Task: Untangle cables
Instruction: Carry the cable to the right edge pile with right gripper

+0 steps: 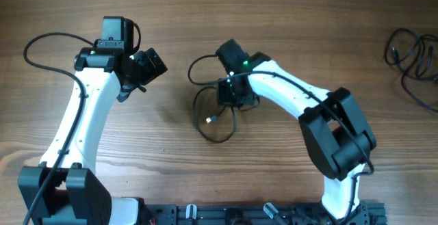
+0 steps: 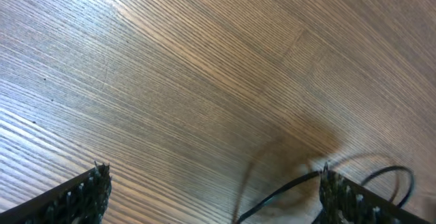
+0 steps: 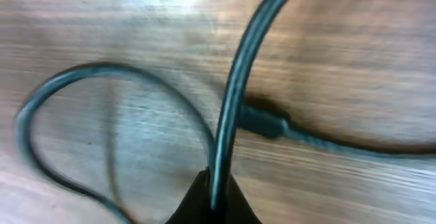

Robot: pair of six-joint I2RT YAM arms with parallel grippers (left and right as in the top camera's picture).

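Observation:
The right gripper needs to lift next, swing to the right in the overhead view over a second bundle and let go, since black cables already lie there.
A thin black cable lies in loose loops on the wood table at centre, with a small plug end. My right gripper is shut on this cable. In the right wrist view its closed fingertips pinch the cable, which rises away from them. A loop and a plug lie on the table behind. My left gripper is open and empty, left of the loops. In the left wrist view its fingers are spread wide, and a cable shows by the right finger.
A second bundle of thin black cables lies at the far right edge of the table. The thicker arm wire runs over the left arm and arcs out to its left. The arm bases stand along the near edge.

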